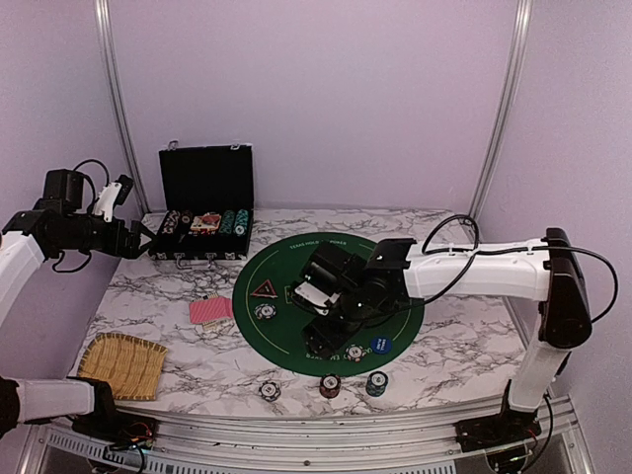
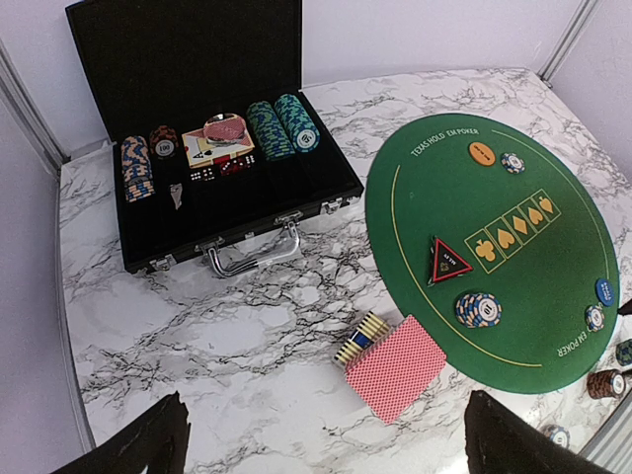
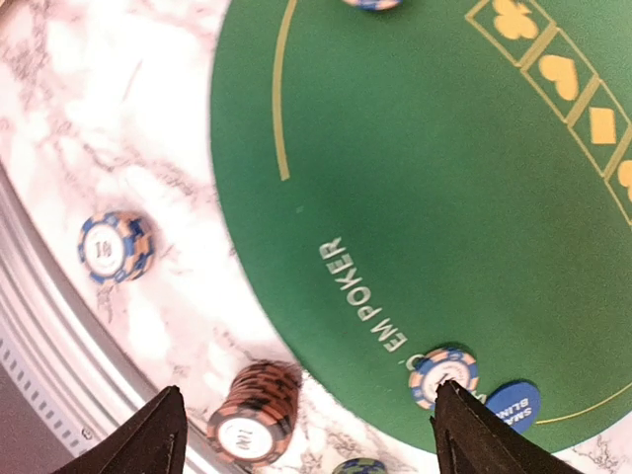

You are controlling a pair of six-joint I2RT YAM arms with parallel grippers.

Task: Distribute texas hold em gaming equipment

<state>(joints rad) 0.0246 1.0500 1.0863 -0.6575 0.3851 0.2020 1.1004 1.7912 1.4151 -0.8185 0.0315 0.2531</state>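
Note:
The brown middle chip stack stands clear of its neighbours. I will move my open right gripper back and down until its fingers are around the stack's top (image 1: 330, 381) (image 3: 248, 435).
A round green poker mat (image 1: 331, 296) lies mid-table. On it are a dark triangular marker (image 2: 447, 260), a chip stack (image 2: 478, 310), an orange button (image 2: 481, 153) and a blue button (image 3: 512, 403). A blue-and-orange chip (image 3: 444, 375) lies flat next to the blue button, right at one fingertip of my right gripper (image 3: 306, 434). That gripper hovers open over the mat's near edge and holds nothing. Red-backed cards (image 2: 397, 366) lie left of the mat. My left gripper (image 2: 331, 439) hangs open and empty, high over the table's left side.
The open black chip case (image 1: 205, 212) stands at the back left with chips and cards inside. A woven straw mat (image 1: 123, 363) lies at the front left. Three chip stacks (image 1: 270, 390) (image 1: 330, 385) (image 1: 376, 382) sit along the table's front edge.

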